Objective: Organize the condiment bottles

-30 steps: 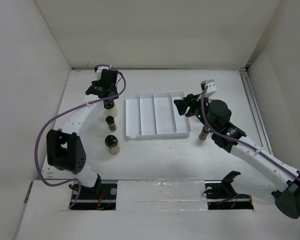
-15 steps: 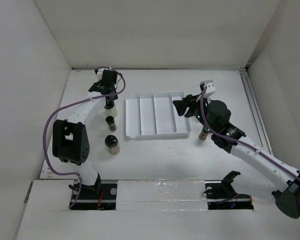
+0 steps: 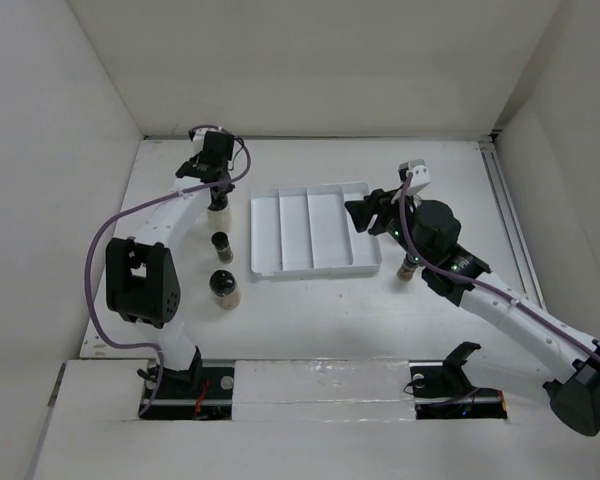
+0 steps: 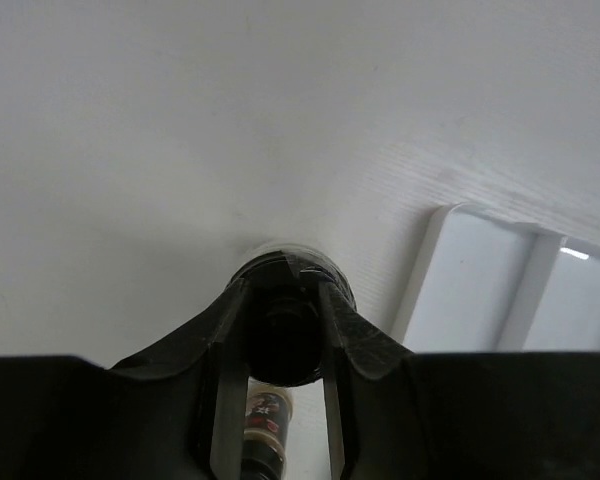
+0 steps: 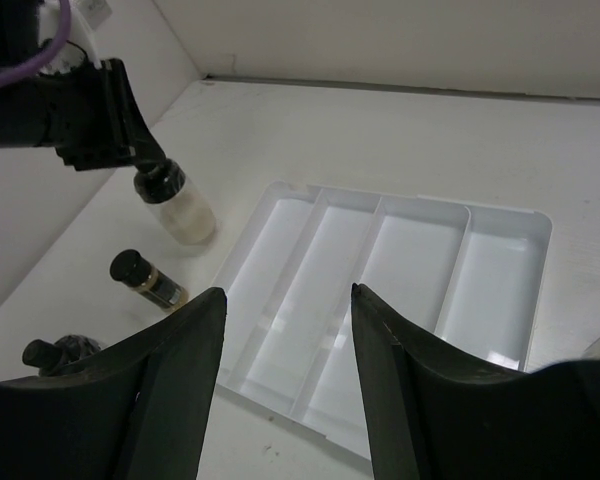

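The nearest compartment's far end (image 3: 265, 208) (image 4: 480, 262) is empty and is to the right of my left gripper in the top view. I will carry the bottle there next and release its cap.
My left gripper (image 3: 218, 190) (image 4: 283, 292) is shut on the black cap (image 4: 285, 335) of a clear pale bottle (image 3: 219, 207) (image 5: 185, 215), which it holds just above the table left of the white divided tray (image 3: 310, 230) (image 5: 400, 260). Two more black-capped bottles stand nearer along that side, a small one (image 3: 222, 246) (image 5: 148, 281) and a wider one (image 3: 223, 287) (image 5: 55, 352). Another bottle (image 3: 408, 268) stands right of the tray, beside the right arm. Above the tray's right part my right gripper (image 3: 365, 214) (image 5: 285, 290) hangs open, holding nothing.
White walls close in the table on the left, back and right. The tray's long compartments hold nothing. The tray's corner (image 4: 480, 290) shows just right of the held bottle in the left wrist view.
My left gripper has shut on the pale bottle's cap after shifting slightly toward the back of the table. The right arm has stayed put.
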{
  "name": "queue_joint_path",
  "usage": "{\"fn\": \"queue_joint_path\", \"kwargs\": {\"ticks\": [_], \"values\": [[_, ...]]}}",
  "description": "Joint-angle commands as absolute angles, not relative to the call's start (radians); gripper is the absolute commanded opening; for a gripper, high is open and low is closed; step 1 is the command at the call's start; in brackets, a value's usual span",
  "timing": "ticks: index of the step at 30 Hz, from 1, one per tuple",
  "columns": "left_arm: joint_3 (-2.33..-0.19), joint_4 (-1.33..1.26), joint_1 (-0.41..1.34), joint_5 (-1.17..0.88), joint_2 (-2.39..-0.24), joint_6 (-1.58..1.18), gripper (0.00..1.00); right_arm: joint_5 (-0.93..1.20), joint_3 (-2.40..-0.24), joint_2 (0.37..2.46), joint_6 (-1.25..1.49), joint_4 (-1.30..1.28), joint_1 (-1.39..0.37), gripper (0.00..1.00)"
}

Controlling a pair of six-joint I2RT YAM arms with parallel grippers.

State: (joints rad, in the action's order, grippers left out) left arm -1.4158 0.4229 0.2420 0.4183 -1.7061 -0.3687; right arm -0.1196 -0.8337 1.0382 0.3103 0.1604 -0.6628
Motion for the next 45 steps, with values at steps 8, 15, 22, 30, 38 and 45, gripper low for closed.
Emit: {"fn": "queue_joint_path", "kwargs": {"ticks": [8,15,22,30,38,45], "values": [[-1.652,0.445,0.339,0.279,-1.534,-0.360,0.08,-0.104,-0.838,1.051,0.304,0.216,-0.670,0.59],[-1.499,0.324,0.339,0.180,-1.534,-0.402,0.08,-0.104,-0.838,1.060,0.304,0.216,-0.670,0.59],[-1.486,0.253,0.348,0.112,-1.595,-0.411,0.08,-0.104,-0.838,1.071,0.304,0.216,-0.670,0.59],[-1.536,0.242,0.387,0.207,-1.709,-0.377,0.09,-0.104,-0.847,1.080,0.304,0.216,-0.670,0.59],[-1.513,0.195,0.387,0.261,-1.743,-0.368,0.09,-0.104,-0.847,1.080,0.304,0.216,-0.670,0.59],[-1.513,0.163,0.387,0.282,-1.743,-0.357,0.12,-0.104,-0.847,1.089,0.304,0.216,-0.670,0.59]]}}
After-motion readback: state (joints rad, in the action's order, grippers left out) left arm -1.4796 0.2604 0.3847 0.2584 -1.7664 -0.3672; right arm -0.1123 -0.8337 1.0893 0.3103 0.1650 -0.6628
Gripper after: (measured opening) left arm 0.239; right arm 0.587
